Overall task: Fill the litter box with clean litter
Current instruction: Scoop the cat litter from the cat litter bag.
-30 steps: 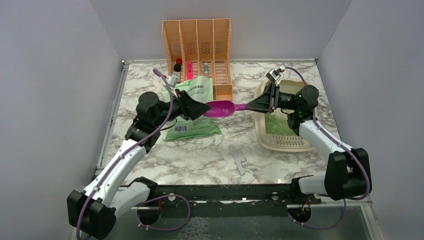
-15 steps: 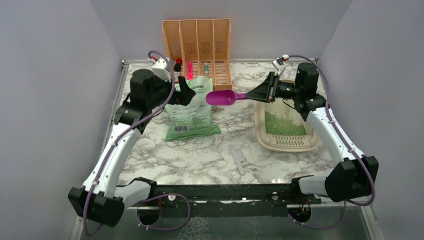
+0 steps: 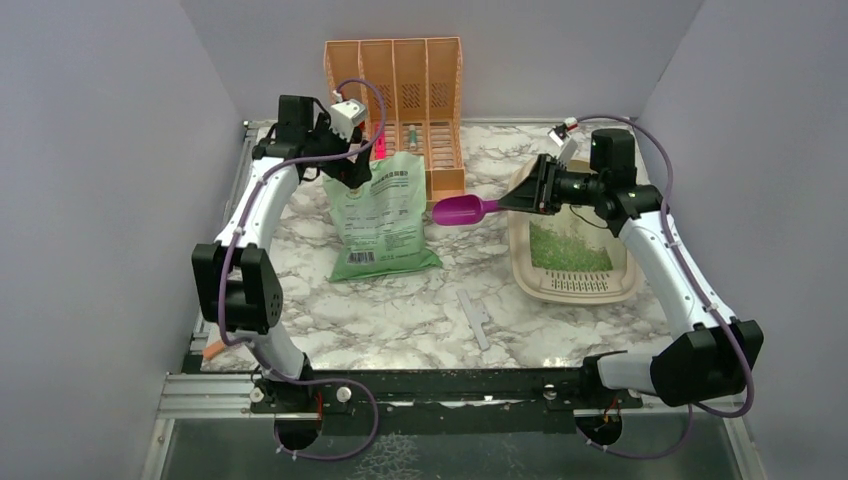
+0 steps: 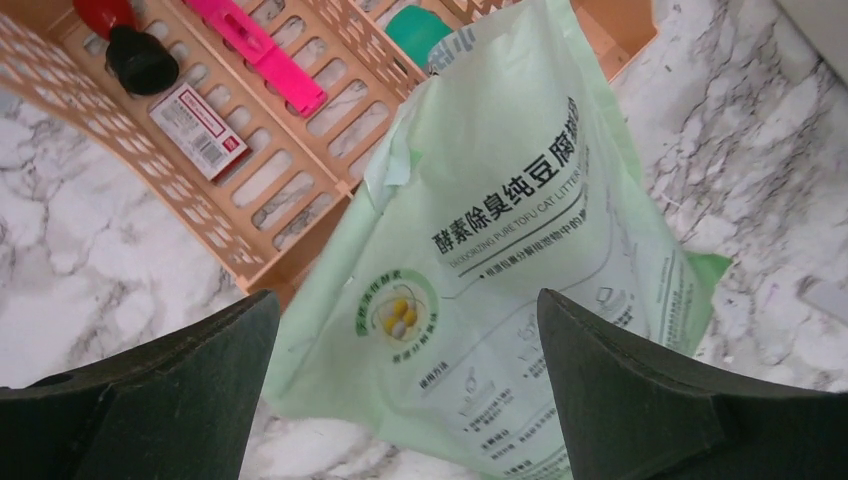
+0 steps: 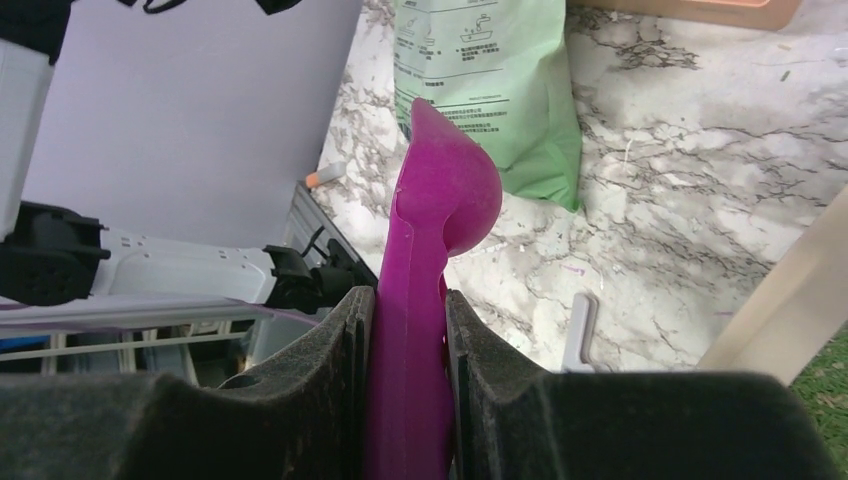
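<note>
The litter bag's top corner away from the scoop is just under the gripper's fingers, so the left gripper should go down onto that corner next with its fingers open.
The beige litter box (image 3: 522,262) sits at the right with a patch of green litter (image 3: 560,250) in it. Its rim (image 5: 790,290) and some litter (image 5: 832,395) show in the right wrist view. My right gripper (image 3: 515,203) is shut on the handle of a magenta scoop (image 3: 460,211), held level just left of the box, bowl pointing left. In the right wrist view the gripper (image 5: 410,300) clamps the scoop (image 5: 440,200). My left gripper (image 3: 355,170) is open and empty above the top of the pale green litter bag (image 3: 385,220). The left wrist view shows the gripper (image 4: 405,300) over the bag (image 4: 500,250).
A peach file organizer (image 3: 395,100) stands at the back behind the bag, with a pink marker (image 4: 265,55), a black-and-red bottle (image 4: 135,55) and a small card inside. A flat grey piece (image 3: 474,315) lies on the marble table near the front. Grey walls close both sides.
My left arm has lowered and moved a little to the left and back, and its gripper now sits above the bag's top. My right gripper has moved the scoop slightly right, toward the box.
</note>
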Tool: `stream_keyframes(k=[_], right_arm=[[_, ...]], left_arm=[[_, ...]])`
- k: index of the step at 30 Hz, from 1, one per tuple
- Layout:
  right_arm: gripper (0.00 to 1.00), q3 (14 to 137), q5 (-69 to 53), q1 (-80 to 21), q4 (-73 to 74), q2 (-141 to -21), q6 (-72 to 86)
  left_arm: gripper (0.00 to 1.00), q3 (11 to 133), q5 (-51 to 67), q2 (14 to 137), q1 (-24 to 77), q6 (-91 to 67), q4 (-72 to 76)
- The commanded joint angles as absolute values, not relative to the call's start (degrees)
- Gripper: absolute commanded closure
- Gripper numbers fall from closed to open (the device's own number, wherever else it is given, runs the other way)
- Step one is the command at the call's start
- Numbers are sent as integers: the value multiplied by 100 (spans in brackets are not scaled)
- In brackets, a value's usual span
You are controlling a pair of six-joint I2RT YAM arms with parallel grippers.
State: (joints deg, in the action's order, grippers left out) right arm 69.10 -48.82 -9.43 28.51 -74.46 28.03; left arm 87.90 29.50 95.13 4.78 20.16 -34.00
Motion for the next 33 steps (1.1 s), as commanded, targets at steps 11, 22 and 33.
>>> stream_keyframes(k=[11, 22, 33], right_arm=[[99, 7393, -4639, -967, 3366, -7546, 2382], [99, 7512, -4658, -974, 3389, -7687, 2343], [99, 7599, -4548, -967, 3542, -7607, 2242]], left_arm=[[2, 11160, 3722, 11782, 289, 4133, -5243], [21, 11472, 4426, 12196, 66, 4065, -5540], [60, 11394, 5265, 12128, 65, 4366, -6143]])
